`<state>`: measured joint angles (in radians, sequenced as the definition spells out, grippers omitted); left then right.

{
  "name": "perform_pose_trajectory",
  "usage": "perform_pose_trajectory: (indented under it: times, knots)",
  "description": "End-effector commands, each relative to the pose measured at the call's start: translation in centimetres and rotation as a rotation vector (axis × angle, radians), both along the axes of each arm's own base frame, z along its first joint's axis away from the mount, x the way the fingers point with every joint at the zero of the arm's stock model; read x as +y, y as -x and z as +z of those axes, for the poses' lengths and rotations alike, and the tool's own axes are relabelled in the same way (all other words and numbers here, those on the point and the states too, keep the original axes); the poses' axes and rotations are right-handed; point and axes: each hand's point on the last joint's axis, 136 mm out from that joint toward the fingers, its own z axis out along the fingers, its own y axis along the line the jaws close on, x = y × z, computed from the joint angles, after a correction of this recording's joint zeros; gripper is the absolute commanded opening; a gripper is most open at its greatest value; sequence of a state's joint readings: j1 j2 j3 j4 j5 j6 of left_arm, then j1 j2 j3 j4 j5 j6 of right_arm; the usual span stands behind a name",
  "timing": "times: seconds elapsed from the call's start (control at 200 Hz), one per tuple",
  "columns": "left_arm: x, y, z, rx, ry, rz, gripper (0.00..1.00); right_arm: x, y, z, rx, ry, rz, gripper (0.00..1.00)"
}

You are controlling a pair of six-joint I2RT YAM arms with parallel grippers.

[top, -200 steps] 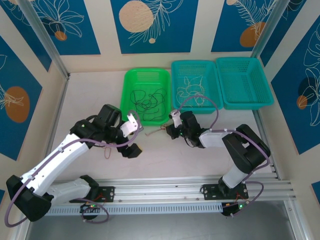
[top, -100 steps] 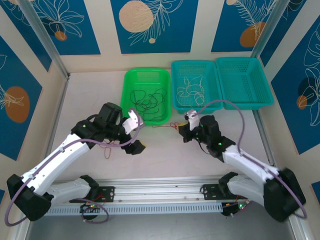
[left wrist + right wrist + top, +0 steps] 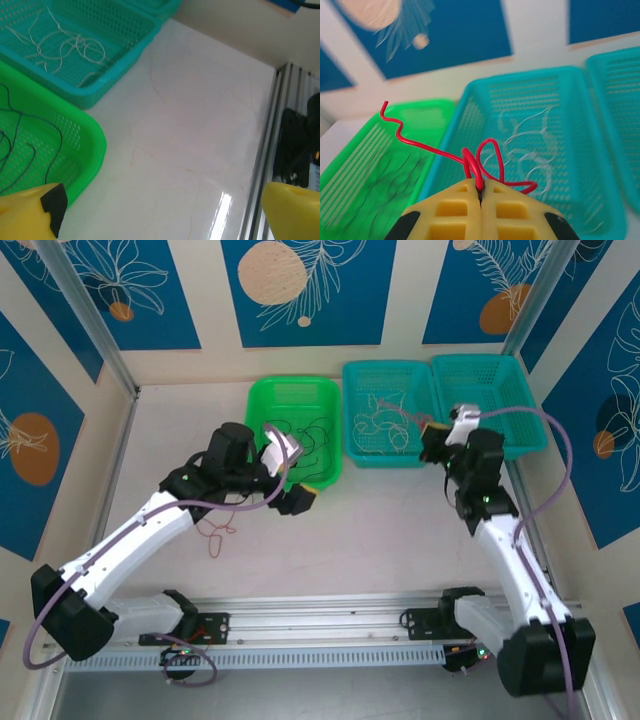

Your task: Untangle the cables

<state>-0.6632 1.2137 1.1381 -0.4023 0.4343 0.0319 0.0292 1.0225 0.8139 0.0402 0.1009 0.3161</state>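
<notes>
My right gripper will swing outward over the second teal basket and release the curly red cable there, away from the pale cables.
My right gripper [image 3: 480, 192] is shut on a curly red cable [image 3: 485, 150], which loops up out of the pinched fingertips. In the top view, the right gripper [image 3: 432, 430] hangs over the right rim of the middle teal basket [image 3: 352, 420], and the red cable [image 3: 408, 416] trails left from it. Pale whitish cables [image 3: 530, 150] lie in that basket. Black cables [image 3: 300, 435] lie in the green basket [image 3: 255, 405]. My left gripper [image 3: 293, 480] stands open at the green basket's near right corner, its yellow fingertips [image 3: 30, 210] wide apart over bare table. Another red cable [image 3: 215, 533] lies on the table under the left arm.
A second teal basket [image 3: 530, 420] stands at the far right, next to the middle one. An aluminium rail [image 3: 260, 165] runs along the table's near edge. Bare table lies between the two arms.
My right arm has swung up and to the right, carrying the red cable from the table's middle to over the middle teal basket. The left gripper has shifted right toward the green basket's corner.
</notes>
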Motion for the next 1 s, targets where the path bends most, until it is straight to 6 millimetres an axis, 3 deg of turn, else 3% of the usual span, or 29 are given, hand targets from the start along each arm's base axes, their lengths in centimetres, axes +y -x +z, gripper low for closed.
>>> perform_pose_trajectory:
  times: [0.0, 0.11, 0.3, 0.345, 0.42, 0.525, 0.65, 0.73, 0.82, 0.995]
  knots:
    - [-1.6, -0.5, 4.3, -0.038, 0.100, 0.012, 1.00, -5.6, -3.4, 1.1, 0.013, -0.145, -0.238, 0.00]
    - [-1.8, -0.8, 4.8, -0.021, 0.105, 0.055, 1.00, -10.9, -6.6, -1.1, 0.103, -0.296, -0.434, 0.00]
    - [0.4, -2.0, 3.6, -0.007, 0.041, 0.219, 1.00, -15.4, -12.0, -5.3, 0.273, -0.400, -0.540, 0.00]
    - [1.2, -2.3, 3.3, -0.004, 0.025, 0.270, 1.00, -16.2, -12.8, -6.3, 0.314, -0.430, -0.551, 0.09]
    - [2.8, -3.0, 2.8, 0.019, 0.013, 0.381, 1.00, -17.2, -13.5, -6.6, 0.355, -0.476, -0.569, 0.41]
    - [5.4, -3.7, 1.6, 0.073, -0.024, 0.550, 1.00, -17.1, -13.8, -5.3, 0.361, -0.472, -0.551, 0.59]
    - [9.3, -4.4, -0.2, 0.153, -0.077, 0.774, 1.00, -15.0, -12.7, -3.1, 0.334, -0.473, -0.478, 0.62]
    - [12.8, -4.5, -2.0, 0.243, -0.109, 0.950, 1.00, -12.0, -11.1, -1.0, 0.309, -0.484, -0.390, 0.62]
    - [16.6, -4.0, -4.5, 0.381, -0.120, 1.120, 0.99, -6.6, -8.6, 1.2, 0.321, -0.480, -0.250, 0.62]
    - [22.6, -1.6, -10.1, 0.645, -0.046, 1.378, 0.95, 5.6, -2.5, 2.4, 0.368, -0.321, 0.057, 0.62]
